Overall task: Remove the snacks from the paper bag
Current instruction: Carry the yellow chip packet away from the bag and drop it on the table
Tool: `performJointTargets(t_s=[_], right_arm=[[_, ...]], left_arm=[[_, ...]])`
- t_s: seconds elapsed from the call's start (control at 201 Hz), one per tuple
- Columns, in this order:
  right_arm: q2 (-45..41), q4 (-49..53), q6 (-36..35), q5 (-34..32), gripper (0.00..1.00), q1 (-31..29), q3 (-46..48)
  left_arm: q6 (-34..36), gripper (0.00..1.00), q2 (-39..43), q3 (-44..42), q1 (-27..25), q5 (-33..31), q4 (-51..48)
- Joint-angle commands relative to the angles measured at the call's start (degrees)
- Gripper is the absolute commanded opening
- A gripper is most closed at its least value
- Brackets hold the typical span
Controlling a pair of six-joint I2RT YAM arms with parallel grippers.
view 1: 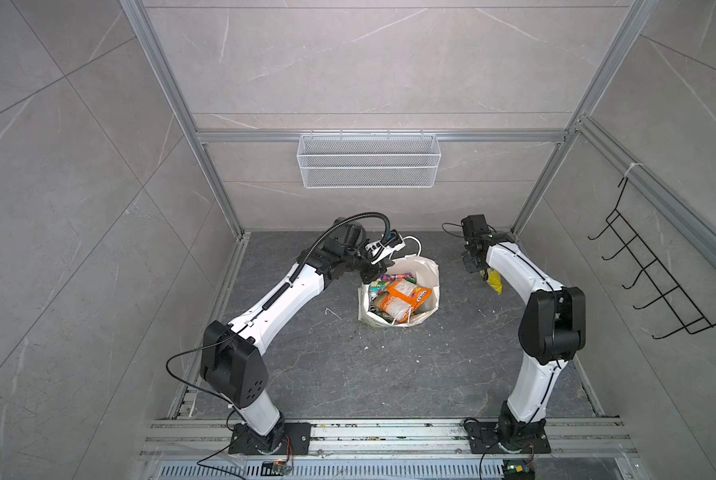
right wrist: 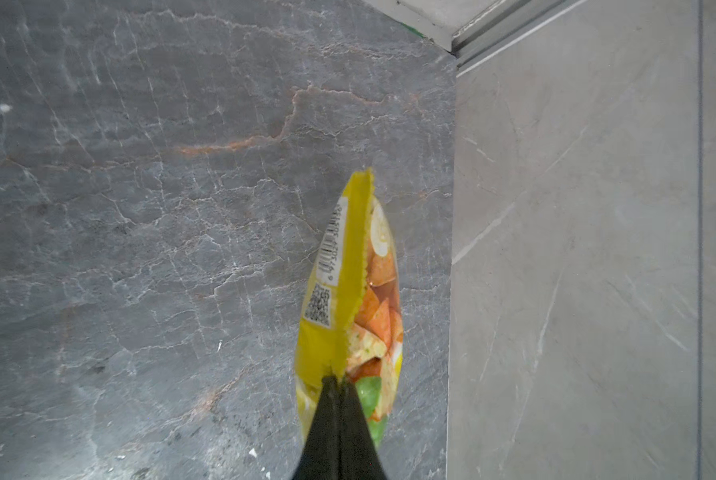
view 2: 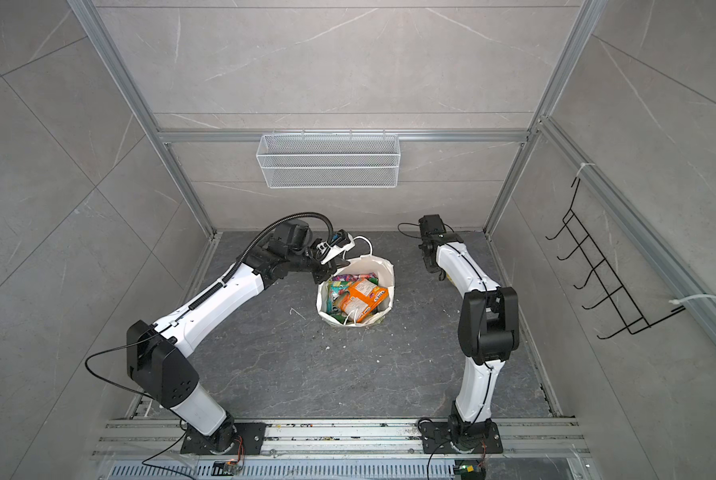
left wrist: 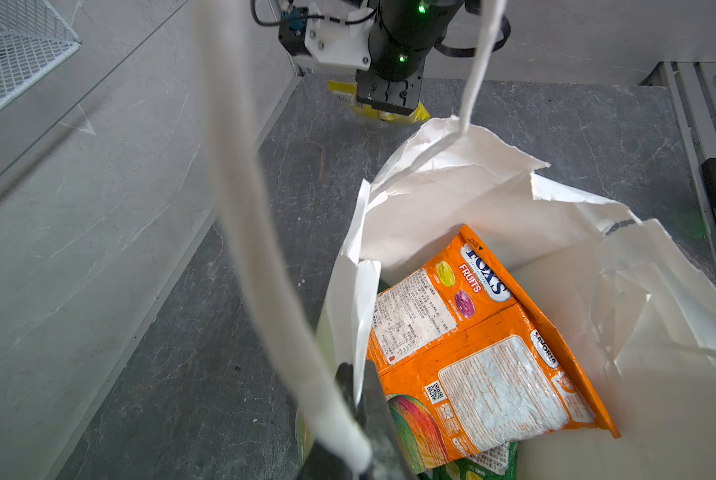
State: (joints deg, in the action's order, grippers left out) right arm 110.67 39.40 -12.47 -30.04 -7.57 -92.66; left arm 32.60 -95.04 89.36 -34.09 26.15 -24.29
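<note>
The right gripper moves down next until the yellow pouch [view 1: 494,283] meets the dark floor and releases the pouch's sealed edge there, since bare floor lies just below.
The white paper bag [view 1: 427,266] [view 2: 383,268] stands open at the middle back of the dark floor. My left gripper [view 1: 372,276] [left wrist: 358,399] is shut on its back left rim, and a white cord handle [left wrist: 244,208] loops past the camera. Inside lie several snacks, with an orange FOX'S pouch [view 1: 402,297] [view 2: 362,299] [left wrist: 493,345] on top and green, teal and purple ones under it. My right gripper [view 1: 483,272] [right wrist: 338,380] is to the right of the bag, shut on the sealed edge of a yellow pouch [view 1: 494,283] [right wrist: 339,291] that hangs just above the floor near the wall.
A white wire mesh basket [view 1: 368,160] hangs on the back wall above the bag. A black wire hook rack [view 1: 655,274] is fixed to the right wall. Aluminium posts and tiled walls close in the floor, and a metal rail [view 1: 389,432] runs along the front.
</note>
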Motion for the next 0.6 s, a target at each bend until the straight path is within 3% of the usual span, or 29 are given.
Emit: performJointTargets(t_s=[0.0, 0.289, 0.473, 0.533, 0.592], right_arm=[[1.72, -7.65, -9.86, -3.41, 0.0, 0.34, 2.47], [9.29, -9.69, -13.22, -4.32, 0.0, 1.58, -0.86], [9.73, -10.13, -13.2, -3.44, 0.0, 1.94, -1.49], [9.95, -10.13, -13.19, -3.7, 0.12, 1.95, -1.54], [10.17, -9.89, -13.24, -3.88, 0.36, 1.95, -1.56]], left_arm=[[-0.78, 0.0, -0.31, 2.79, -0.32, 3.59, 2.62], [-1.14, 0.0, -1.53, 3.6, -0.28, 3.37, 2.78], [-0.72, 0.0, -1.64, 3.71, -0.32, 3.23, 2.76], [-0.5, 0.0, -2.06, 4.03, -0.33, 3.3, 2.53], [-0.26, 0.0, -2.55, 4.62, -0.28, 3.46, 1.91]])
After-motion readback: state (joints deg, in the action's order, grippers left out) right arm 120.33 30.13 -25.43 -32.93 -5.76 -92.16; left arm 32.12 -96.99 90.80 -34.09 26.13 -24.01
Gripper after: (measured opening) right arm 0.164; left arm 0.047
